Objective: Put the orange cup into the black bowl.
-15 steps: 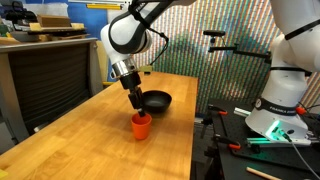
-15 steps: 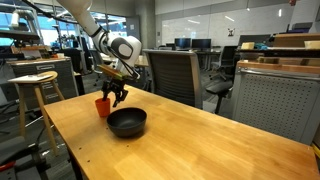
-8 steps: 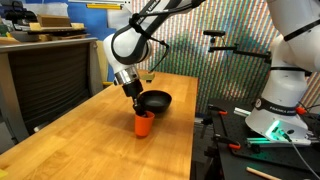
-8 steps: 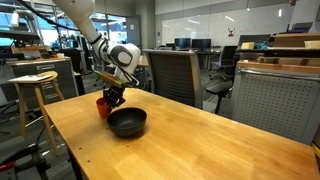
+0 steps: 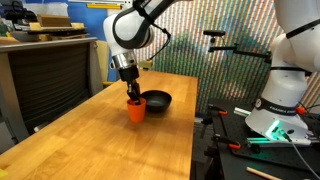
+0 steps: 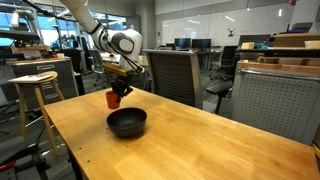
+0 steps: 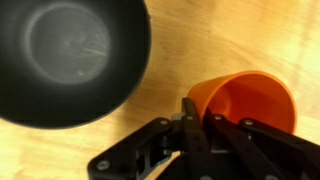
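Observation:
The gripper raises the orange cup next, then carries it over the bowl and lowers it inside the black bowl (image 5: 157, 102) (image 7: 68, 43).
The orange cup (image 5: 135, 110) (image 6: 113, 99) hangs a little above the wooden table, held upright by its rim. My gripper (image 5: 131, 96) (image 6: 118, 90) (image 7: 203, 112) is shut on the cup's wall, one finger outside and one inside. In the wrist view the orange cup (image 7: 245, 100) shows its open mouth at the right. The black bowl (image 7: 70, 55) lies to its upper left and holds nothing. In both exterior views the black bowl (image 5: 156, 100) (image 6: 127, 123) rests on the table right beside the raised cup.
The wooden table (image 5: 90, 145) (image 6: 210, 150) bears only the bowl. My white base (image 5: 283, 105) stands beyond the table's edge. An office chair (image 6: 172, 75) and a stool (image 6: 35, 82) stand around the table.
The gripper went from open around the cup's rim to shut on it. It then lifted the cup off the table and shifted it slightly toward the bowl.

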You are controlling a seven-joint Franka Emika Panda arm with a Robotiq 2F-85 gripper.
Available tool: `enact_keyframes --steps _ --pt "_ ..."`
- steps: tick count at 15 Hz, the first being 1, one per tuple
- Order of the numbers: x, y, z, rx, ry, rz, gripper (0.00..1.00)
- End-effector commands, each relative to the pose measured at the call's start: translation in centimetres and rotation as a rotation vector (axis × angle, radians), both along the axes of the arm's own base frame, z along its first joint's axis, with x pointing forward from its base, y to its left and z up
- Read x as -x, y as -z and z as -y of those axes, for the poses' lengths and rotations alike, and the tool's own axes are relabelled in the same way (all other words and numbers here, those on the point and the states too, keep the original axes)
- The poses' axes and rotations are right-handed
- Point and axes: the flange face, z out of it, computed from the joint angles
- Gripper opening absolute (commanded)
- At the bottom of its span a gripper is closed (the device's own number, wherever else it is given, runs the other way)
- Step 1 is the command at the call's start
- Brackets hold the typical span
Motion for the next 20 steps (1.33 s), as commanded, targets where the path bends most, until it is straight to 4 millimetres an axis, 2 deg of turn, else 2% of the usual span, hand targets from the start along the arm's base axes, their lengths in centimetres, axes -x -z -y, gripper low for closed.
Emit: enact_keyframes --steps 1,3,5,7,9,15,19,20 --pt "0.5 -6.4 5.0 0.097 0.118 0.125 0.02" --pt "0.8 -8.0 8.2 0.142 0.214 0.152 0.02" --pt "1.6 -8.4 10.9 0.188 0.305 0.147 0.02" --pt "2.4 -7.4 13.1 0.211 0.376 0.11 0.02" --pt "3.0 -5.4 14.6 0.212 0.423 0.069 0.02" --pt "3.0 1.0 16.2 0.186 0.457 -0.012 0.02" --pt "2.6 3.5 16.3 0.175 0.453 0.006 0.02" --pt "2.6 3.5 16.2 0.167 0.451 0.012 0.32"
